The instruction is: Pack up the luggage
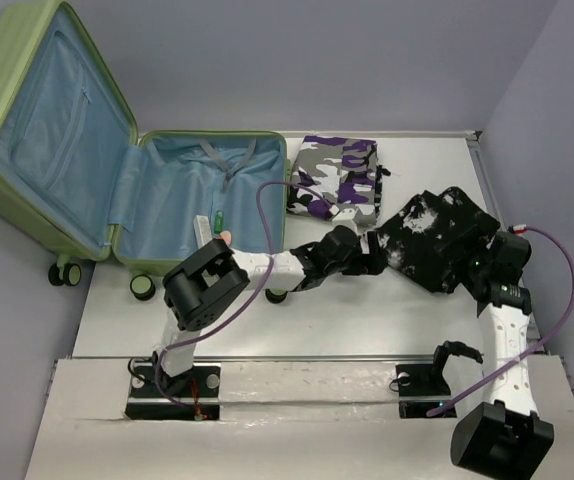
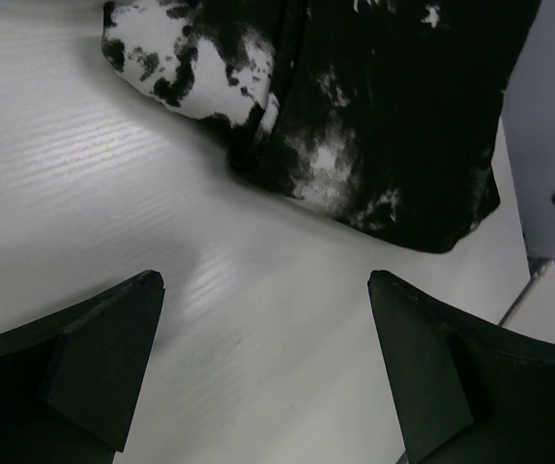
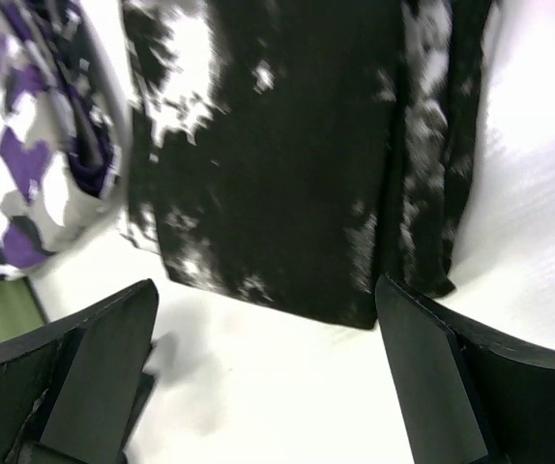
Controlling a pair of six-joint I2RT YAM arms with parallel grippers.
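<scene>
My left gripper advances to the right in the top view next, fingers straddling the fold. The black-and-white garment's fold [image 1: 388, 249] [image 2: 248, 152] lies that way from my left gripper, past bare table.
The luggage [image 1: 57, 140] lies open at the left, its light-green lid leaning back and its blue-lined base [image 1: 182, 190] flat on the table. A folded black-and-white garment [image 1: 437, 235] lies at the right. A folded purple camouflage garment [image 1: 337, 180] lies beside the luggage. My left gripper [image 1: 375, 255] is open and empty at the black-and-white garment's left edge, which shows just ahead in the left wrist view [image 2: 384, 126]. My right gripper [image 1: 474, 270] is open and empty at that garment's near right edge [image 3: 287, 145]. The camouflage garment [image 3: 26, 145] shows at the left of the right wrist view.
A small white item [image 1: 205, 228] and a small green item [image 1: 220, 217] lie in the luggage base. A luggage wheel [image 1: 143, 287] stands on the table by the left arm. The table's right edge [image 1: 487, 170] meets the wall.
</scene>
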